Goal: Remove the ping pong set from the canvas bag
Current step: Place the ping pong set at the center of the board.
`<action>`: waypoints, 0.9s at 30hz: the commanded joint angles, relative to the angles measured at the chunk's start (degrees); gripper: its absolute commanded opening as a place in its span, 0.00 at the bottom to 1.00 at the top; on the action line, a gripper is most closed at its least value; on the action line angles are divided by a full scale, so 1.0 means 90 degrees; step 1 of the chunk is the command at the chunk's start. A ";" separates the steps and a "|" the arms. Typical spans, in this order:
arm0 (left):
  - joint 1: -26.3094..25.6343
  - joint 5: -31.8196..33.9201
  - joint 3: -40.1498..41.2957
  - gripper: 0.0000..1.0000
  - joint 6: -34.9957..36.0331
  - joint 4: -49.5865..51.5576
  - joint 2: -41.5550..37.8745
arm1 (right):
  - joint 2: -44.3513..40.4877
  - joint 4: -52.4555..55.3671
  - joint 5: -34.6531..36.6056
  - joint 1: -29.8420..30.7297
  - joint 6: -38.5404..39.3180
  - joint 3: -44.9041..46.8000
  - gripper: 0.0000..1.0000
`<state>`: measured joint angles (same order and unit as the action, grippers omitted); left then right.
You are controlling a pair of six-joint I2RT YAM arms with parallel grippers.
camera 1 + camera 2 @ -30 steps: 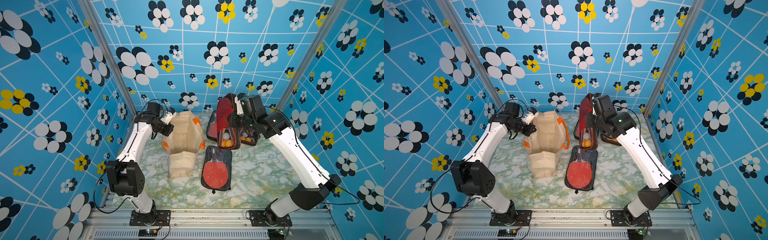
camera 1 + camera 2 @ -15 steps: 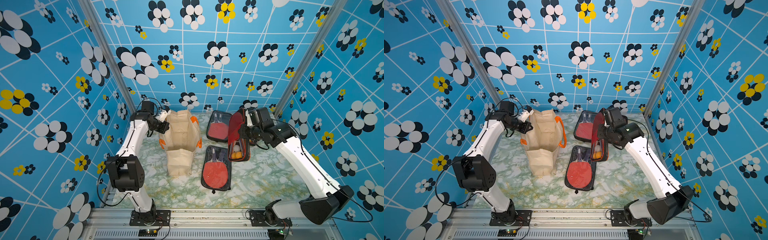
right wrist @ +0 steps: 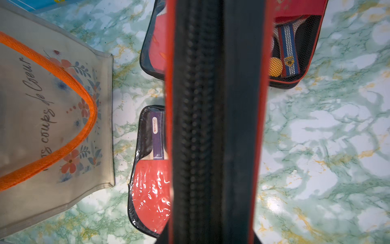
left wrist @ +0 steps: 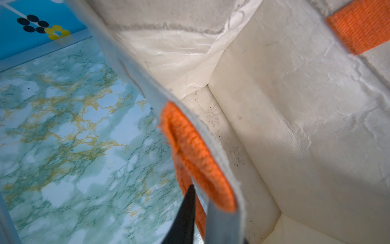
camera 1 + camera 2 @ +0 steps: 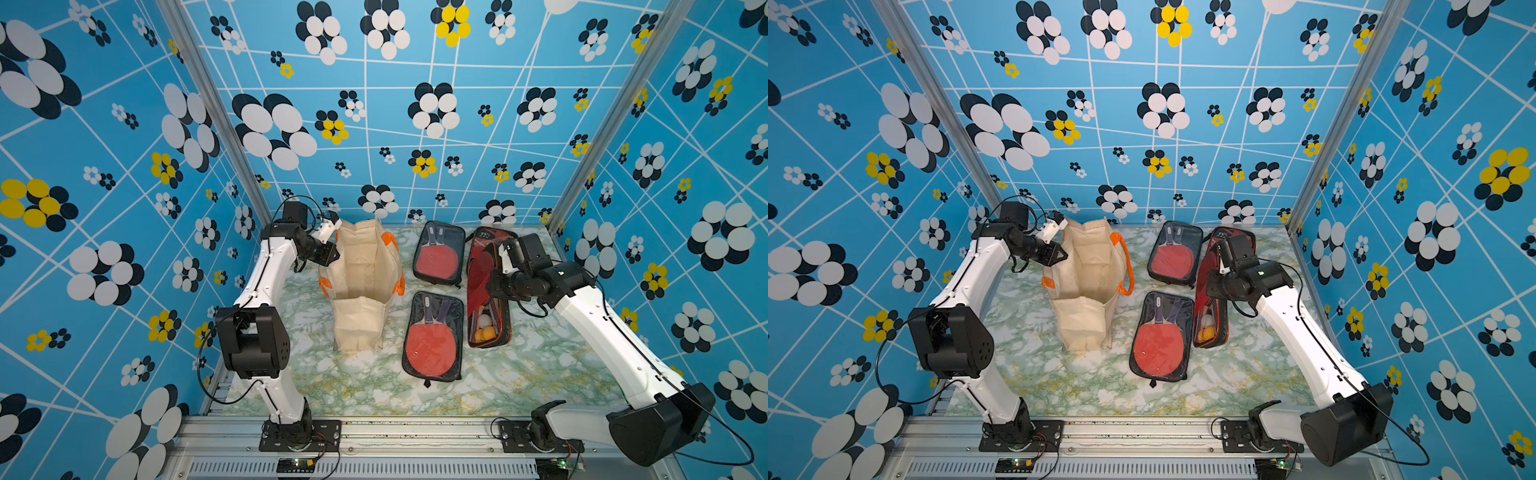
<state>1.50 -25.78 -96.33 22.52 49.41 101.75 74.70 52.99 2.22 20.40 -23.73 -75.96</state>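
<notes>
I need to pull my right gripper back and down next, to release the ping pong set case on the bare tabletop (image 5: 514,342) (image 3: 278,195) beside the front paddle case.
The canvas bag (image 5: 361,286) (image 5: 1088,274) stands open at the table's middle left. Its inside (image 4: 295,109) looks bare in the left wrist view. My left gripper (image 5: 329,254) (image 5: 1059,254) (image 4: 202,202) sits at the bag's left rim by an orange handle (image 4: 196,156). It is slightly open, with the rim between its fingers. My right gripper (image 5: 493,283) (image 5: 1211,286) (image 3: 211,232) is shut on a red-and-black ping pong set case (image 5: 486,316) (image 5: 1209,320) (image 3: 211,105). The case stands on edge, low at the table's right, with balls showing through its mesh.
Two black clear-front paddle cases lie flat right of the bag, one at the back (image 5: 439,257) and one in front (image 5: 432,336). A red mesh case (image 5: 492,236) (image 3: 295,42) lies at the back right under my right wrist. Patterned walls close in three sides.
My right gripper carried the held case from high over the back cases down and forward to the table's right. My left gripper stayed at the bag's rim and its jaws parted a little.
</notes>
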 commanded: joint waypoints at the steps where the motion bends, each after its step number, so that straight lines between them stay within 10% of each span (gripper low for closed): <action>1: 0.0039 -0.0134 -0.0191 0.31 -0.0005 0.0122 0.0066 | -0.0290 -0.0279 -0.0184 -0.0119 0.0156 0.0211 0.00; 8: 0.0029 -0.0191 -0.0374 0.57 -0.0114 0.0208 0.0044 | -0.0530 -0.0350 -0.0443 -0.0478 0.0170 0.0855 0.00; 27: 0.0009 -0.0249 -0.0448 0.63 -0.0254 0.0322 -0.0370 | -0.0636 -0.1438 -0.1170 -0.0888 -0.0058 0.2356 0.00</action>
<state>1.50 -27.66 -100.36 20.58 51.29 101.21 71.37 45.67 -5.58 13.65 -23.20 -55.55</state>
